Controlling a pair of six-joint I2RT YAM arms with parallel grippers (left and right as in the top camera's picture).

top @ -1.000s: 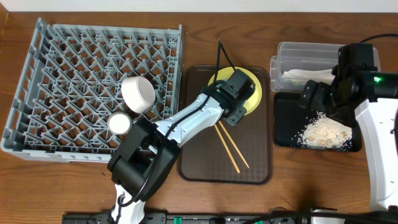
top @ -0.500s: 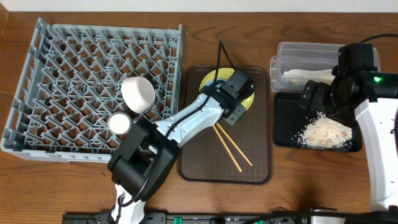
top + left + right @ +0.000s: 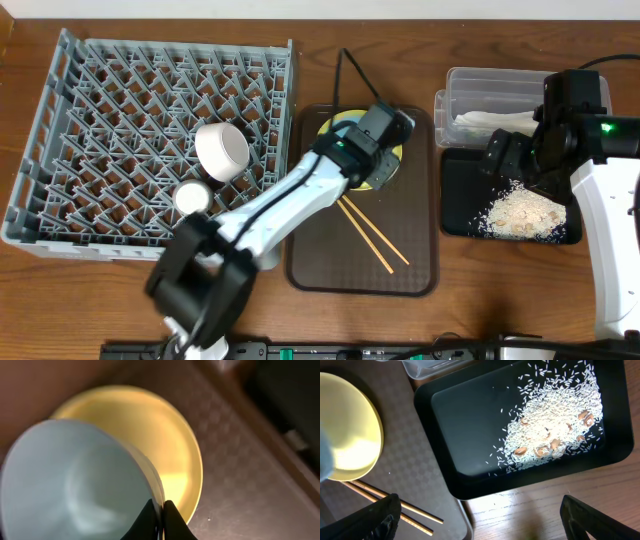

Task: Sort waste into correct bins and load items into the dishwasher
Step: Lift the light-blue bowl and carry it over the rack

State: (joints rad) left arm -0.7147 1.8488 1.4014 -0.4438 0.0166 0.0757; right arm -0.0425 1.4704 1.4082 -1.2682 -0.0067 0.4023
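Observation:
The left gripper swings up from the plate and over the rack next. It tilts the bowl onto the rack's wires beyond the whitish bowl (image 3: 236, 88), since those wires stand empty.
My left gripper (image 3: 162, 510) is shut on the rim of the light blue bowl (image 3: 75, 480), held just above the round yellow plate (image 3: 165, 445) on the brown serving tray (image 3: 320, 250). In the overhead view the left gripper (image 3: 375, 150) covers most of the bowl. Two wooden chopsticks (image 3: 372, 235) lie on the tray. The whitish bowl (image 3: 221, 150) and small white cup (image 3: 190, 197) sit in the grey dish rack (image 3: 60, 60). My right gripper (image 3: 485, 520) is open and empty over the back part of the black tray (image 3: 465, 435), which holds rice (image 3: 555, 425). The napkin (image 3: 490, 122) lies in the clear tub (image 3: 480, 85). No wrapper shows.
The brown serving tray lies between the dish rack and the two bins. The clear tub stands behind the black tray at the right. Bare wooden table shows in front of the black tray (image 3: 530, 510).
My left arm has moved up with the light blue bowl and now hides more of the plate. The right arm has not moved.

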